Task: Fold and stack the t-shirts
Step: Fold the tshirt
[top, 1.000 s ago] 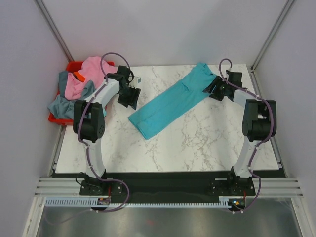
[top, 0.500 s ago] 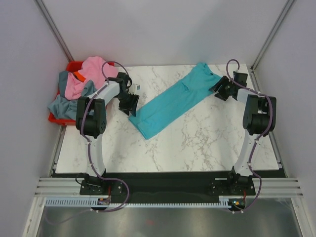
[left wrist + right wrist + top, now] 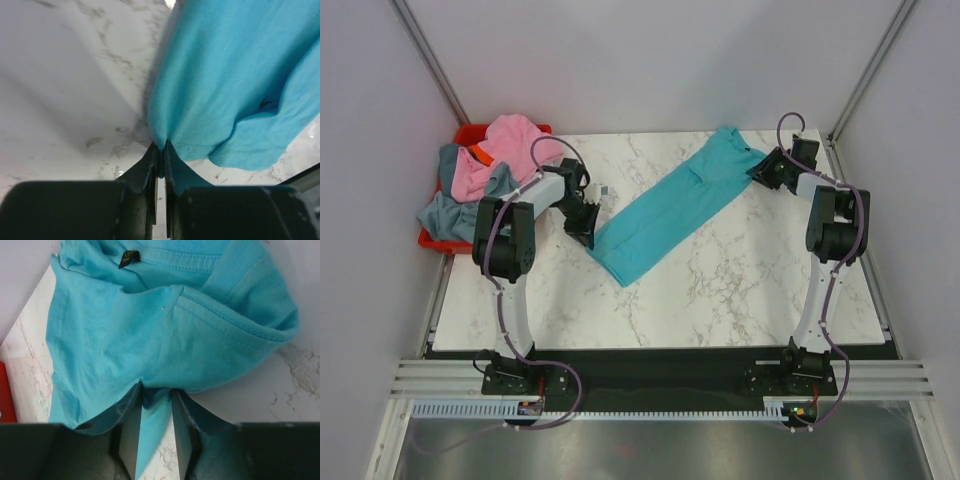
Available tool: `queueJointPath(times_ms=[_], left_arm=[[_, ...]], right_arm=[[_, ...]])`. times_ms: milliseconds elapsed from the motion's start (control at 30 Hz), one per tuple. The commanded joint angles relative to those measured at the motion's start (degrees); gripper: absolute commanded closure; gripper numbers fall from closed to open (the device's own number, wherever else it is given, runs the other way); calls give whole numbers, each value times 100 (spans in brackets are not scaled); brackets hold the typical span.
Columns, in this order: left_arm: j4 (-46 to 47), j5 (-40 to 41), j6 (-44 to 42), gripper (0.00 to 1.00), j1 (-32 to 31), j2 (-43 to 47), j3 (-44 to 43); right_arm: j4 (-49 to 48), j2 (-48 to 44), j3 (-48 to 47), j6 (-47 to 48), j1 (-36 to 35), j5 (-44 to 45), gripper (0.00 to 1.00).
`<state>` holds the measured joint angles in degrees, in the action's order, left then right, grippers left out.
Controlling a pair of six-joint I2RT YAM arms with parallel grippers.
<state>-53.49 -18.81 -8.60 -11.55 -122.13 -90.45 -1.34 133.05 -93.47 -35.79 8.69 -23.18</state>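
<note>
The diagonal teal t-shirt's hem edge needs to line up with the front edge of the table, so my left gripper should first pull the t-shirt back and to the right in the top view.
A bright teal t-shirt (image 3: 670,205), folded into a long strip, lies diagonally across the marble table. My left gripper (image 3: 588,232) is at its lower-left end. In the left wrist view the jaws (image 3: 161,146) are shut on the hem edge of the teal cloth (image 3: 225,75). My right gripper (image 3: 765,168) is at the far right end, by the collar. The right wrist view shows its jaws (image 3: 157,392) closed on a bunch of the cloth (image 3: 150,340) below the collar label. Other t-shirts, pink (image 3: 510,140) and grey-blue (image 3: 445,212), are piled at the far left.
The pile of shirts sits in a red bin (image 3: 470,130) hanging off the table's left edge, with an orange patch (image 3: 478,155) showing. White walls and metal posts close in the back and sides. Bare marble (image 3: 720,290) lies in front of the shirt.
Both grippers came onto the ends of the teal shirt and closed. The left one slid toward the lower-left end; the right one shifted toward the far right corner.
</note>
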Motion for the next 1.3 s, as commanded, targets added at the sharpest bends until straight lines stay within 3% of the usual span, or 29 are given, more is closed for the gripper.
queueJointPath(times_ms=[0, 167, 267, 567, 900, 1267], left_arm=[[-232, -342, -221, 90, -312, 162, 396], [-284, -676, -256, 95, -778, 400, 695], [-337, -826, -256, 95, -1111, 540, 827], [-355, -923, -309, 95, -2043, 839, 1205], [-355, -923, -309, 95, -3124, 849, 1232], [-276, -976, -326, 98, -3599, 681, 1030]], right_arm=[[-77, 264, -364, 107, 1, 244, 64], [-129, 519, -803, 134, -78, 270, 79], [-208, 739, -1242, 116, -157, 261, 81], [-498, 1310, -1946, -218, -491, 270, 81], [-700, 1460, -2105, -508, -772, 235, 81], [-832, 1504, -2299, -552, -834, 217, 81]])
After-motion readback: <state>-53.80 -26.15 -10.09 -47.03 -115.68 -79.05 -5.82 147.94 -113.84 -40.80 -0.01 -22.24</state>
